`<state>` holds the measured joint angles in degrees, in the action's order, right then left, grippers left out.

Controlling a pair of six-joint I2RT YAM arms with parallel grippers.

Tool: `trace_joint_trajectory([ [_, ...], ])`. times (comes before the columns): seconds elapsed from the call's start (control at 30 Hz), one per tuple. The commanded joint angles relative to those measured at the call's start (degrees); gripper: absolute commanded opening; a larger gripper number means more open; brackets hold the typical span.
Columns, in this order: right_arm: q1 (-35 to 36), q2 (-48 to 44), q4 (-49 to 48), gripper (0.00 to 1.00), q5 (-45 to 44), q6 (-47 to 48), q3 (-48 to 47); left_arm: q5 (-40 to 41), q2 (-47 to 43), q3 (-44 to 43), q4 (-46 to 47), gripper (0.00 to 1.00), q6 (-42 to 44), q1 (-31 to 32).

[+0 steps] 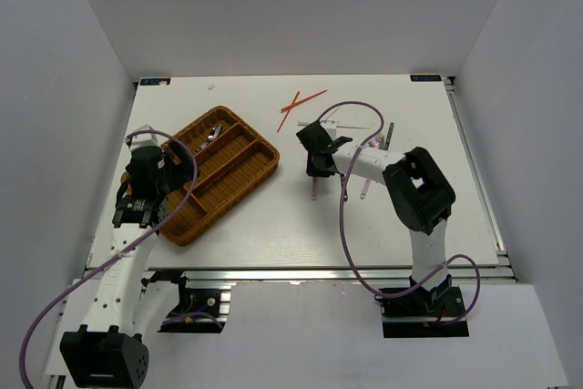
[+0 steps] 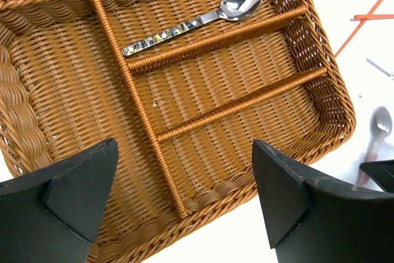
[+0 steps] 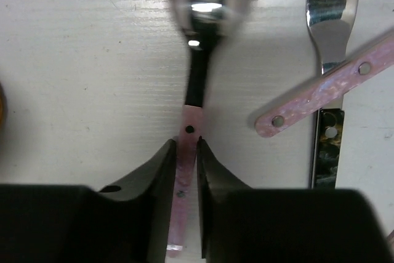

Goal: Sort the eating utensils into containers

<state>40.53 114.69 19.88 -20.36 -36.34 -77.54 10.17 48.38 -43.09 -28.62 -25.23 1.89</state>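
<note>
Next, the left gripper swings across the tray (image 1: 264, 163) toward my right gripper, then tilts onto the spoon's bowl end, which stays free.
My right gripper (image 3: 186, 143) is down on the table, its fingers closed against both sides of a spoon's (image 3: 196, 90) pink handle; the bowl points away from it. From above, this gripper (image 1: 316, 166) is right of the wicker tray (image 1: 264, 163). A fork (image 3: 332, 35) lies beside the spoon, with another pink-handled utensil (image 3: 326, 87) across it. My left gripper (image 2: 184, 195) hangs open and empty over the near end of the tray (image 2: 335, 90). One spoon (image 2: 191, 23) lies in the tray's far long compartment. Red chopsticks (image 1: 299, 107) lie crossed behind the right gripper.
Thin silver chopsticks (image 1: 351, 127) and more cutlery (image 1: 387, 134) lie behind the right arm. A purple cable (image 1: 346, 216) loops over the table by the right arm. White walls close in the table on three sides.
</note>
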Motion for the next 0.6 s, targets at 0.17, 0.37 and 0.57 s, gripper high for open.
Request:
trace_joint_trajectory([
  [0.17,3.14,-4.28,-1.59,0.0,0.32,-1.46,4.06,-10.06,-0.66,0.02,3.47,0.98,0.28,0.39],
  [0.37,6.65,-17.62,-4.84,0.0,2.25,4.42,8.71,-40.79,5.13,3.53,19.59,0.98,-12.27,2.06],
  [0.57,9.38,-33.45,-21.26,0.0,19.99,12.16,22.31,-34.18,8.91,3.89,27.21,0.98,-18.26,14.45],
])
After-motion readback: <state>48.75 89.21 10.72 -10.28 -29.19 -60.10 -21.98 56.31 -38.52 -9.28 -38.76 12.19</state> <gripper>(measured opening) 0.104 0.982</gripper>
